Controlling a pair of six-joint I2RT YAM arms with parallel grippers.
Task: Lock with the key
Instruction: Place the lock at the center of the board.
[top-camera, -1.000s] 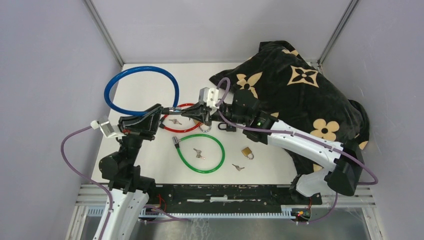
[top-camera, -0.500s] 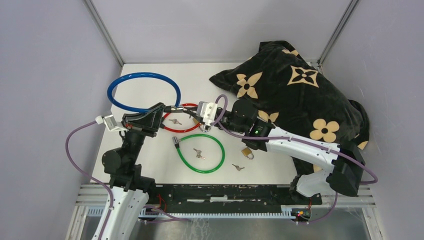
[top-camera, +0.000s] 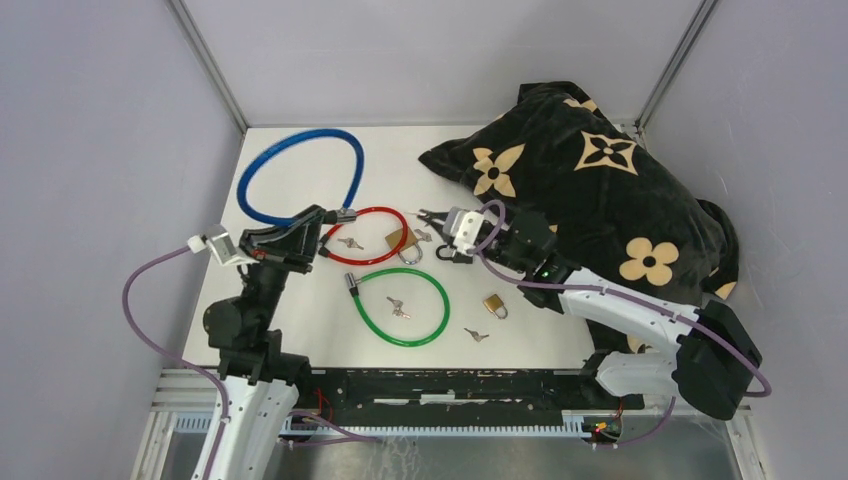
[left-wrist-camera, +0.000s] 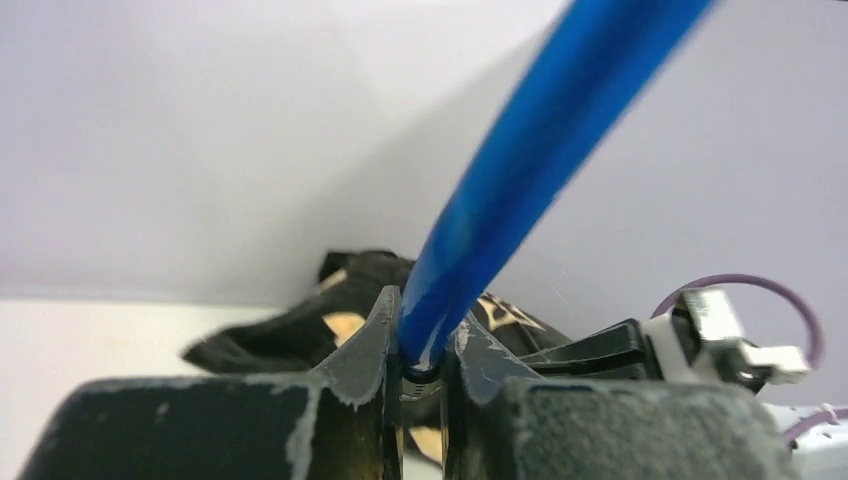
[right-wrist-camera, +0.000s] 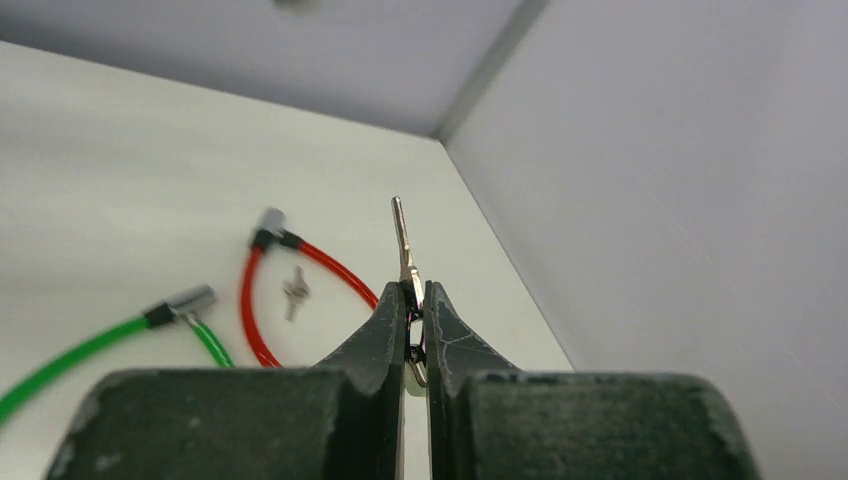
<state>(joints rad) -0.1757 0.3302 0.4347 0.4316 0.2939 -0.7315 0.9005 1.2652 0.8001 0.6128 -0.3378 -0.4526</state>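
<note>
Bare tabletop shows beside the green cable lock. Next, my left gripper draws back, turns downward, lowers the blue cable lock (top-camera: 290, 136) there and then releases it.
The blue cable lock (top-camera: 290, 136) loops over the back left of the table. Its metal end (top-camera: 346, 213) is clamped in my left gripper (top-camera: 330, 220). In the left wrist view the blue cable (left-wrist-camera: 520, 170) rises from between the shut fingers of the left gripper (left-wrist-camera: 422, 345). My right gripper (top-camera: 428, 214) is shut on a small silver key (top-camera: 412, 211) that points left toward that lock end, with a gap between them. In the right wrist view the key (right-wrist-camera: 402, 240) sticks out beyond the right gripper (right-wrist-camera: 415, 300).
A red cable lock (top-camera: 352, 261) with a brass padlock (top-camera: 400, 240) inside lies between the grippers. Nearer are a green cable lock (top-camera: 445, 300), loose keys (top-camera: 398, 308) and another brass padlock (top-camera: 493, 304). A black flowered cushion (top-camera: 600, 170) fills the right side.
My right gripper has drawn back to the right, away from the blue lock's end, still holding the key. The blue loop has swung a little to the right. The left gripper has barely moved.
</note>
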